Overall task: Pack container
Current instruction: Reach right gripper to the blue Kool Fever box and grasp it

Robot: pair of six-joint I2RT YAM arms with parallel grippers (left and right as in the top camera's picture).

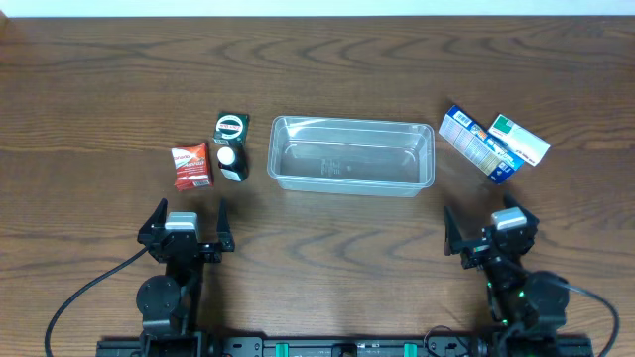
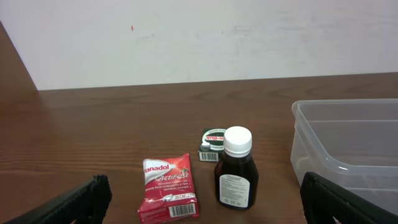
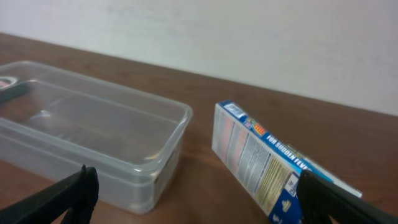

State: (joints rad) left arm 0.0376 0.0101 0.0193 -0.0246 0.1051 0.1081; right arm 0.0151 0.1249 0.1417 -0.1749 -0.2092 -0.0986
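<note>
My right gripper rises outward over the blue box (image 1: 476, 144) next, tilts its fingers down and lowers them around the box's narrow edge, which faces up.
The clear plastic container (image 1: 352, 154) sits empty at the table's middle; its rim also shows in the left wrist view (image 2: 348, 134) and the right wrist view (image 3: 93, 130). Left of it lie a red Panadol packet (image 1: 190, 166) (image 2: 168, 186), a dark bottle with a white cap (image 1: 231, 161) (image 2: 236, 174) and a small green box (image 1: 230, 127) (image 2: 213, 143). Right of it lie a blue box (image 1: 476, 144) (image 3: 267, 158) and a white-green box (image 1: 519, 140). My left gripper (image 1: 186, 236) (image 2: 199, 205) and right gripper (image 1: 486, 238) (image 3: 199, 199) are open and empty, near the front edge.
The brown wooden table (image 1: 327, 248) ends at a white wall (image 2: 199, 37) behind the objects. The arm bases and cables sit at the front edge (image 1: 327, 342).
</note>
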